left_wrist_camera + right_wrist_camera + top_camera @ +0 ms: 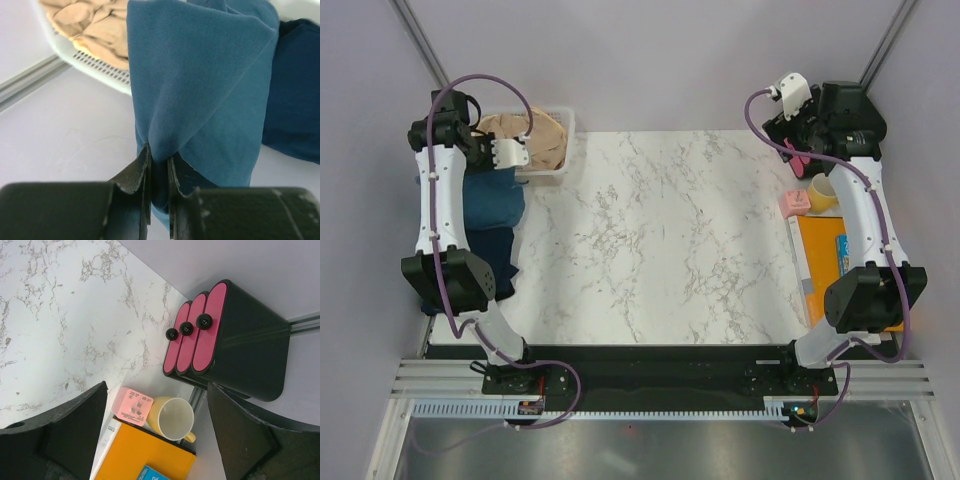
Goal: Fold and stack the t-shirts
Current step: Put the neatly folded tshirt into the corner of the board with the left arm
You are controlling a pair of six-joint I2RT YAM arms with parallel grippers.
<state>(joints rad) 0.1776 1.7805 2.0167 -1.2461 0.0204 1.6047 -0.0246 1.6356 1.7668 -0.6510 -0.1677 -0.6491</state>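
The dark navy t-shirt point(498, 258) point(295, 100) is below and behind my left gripper, so my left gripper needs to carry the teal-blue fold back over it next, go down, and let go of the fold there.
My left gripper point(159, 167) is shut on a raised fold of the teal-blue t-shirt point(200, 75), which drapes down from the fingers. In the top view this gripper point(508, 158) is at the far left, next to the basket, above the teal shirt point(492, 203). The dark navy t-shirt point(295, 100) lies beside and under it, nearer the table's front point(492, 258). The beige-tan t-shirt point(95, 25) lies crumpled in the white basket point(100, 70). My right gripper point(156, 390) is open and empty, held high over the far right corner point(798, 135).
The basket point(563, 150) stands at the back left. At the right edge are a black box with pink drawers point(220, 335), a yellow mug point(172, 419), a pink cube point(131, 406) and an orange book point(140, 457). The marble tabletop point(650, 230) fills the middle.
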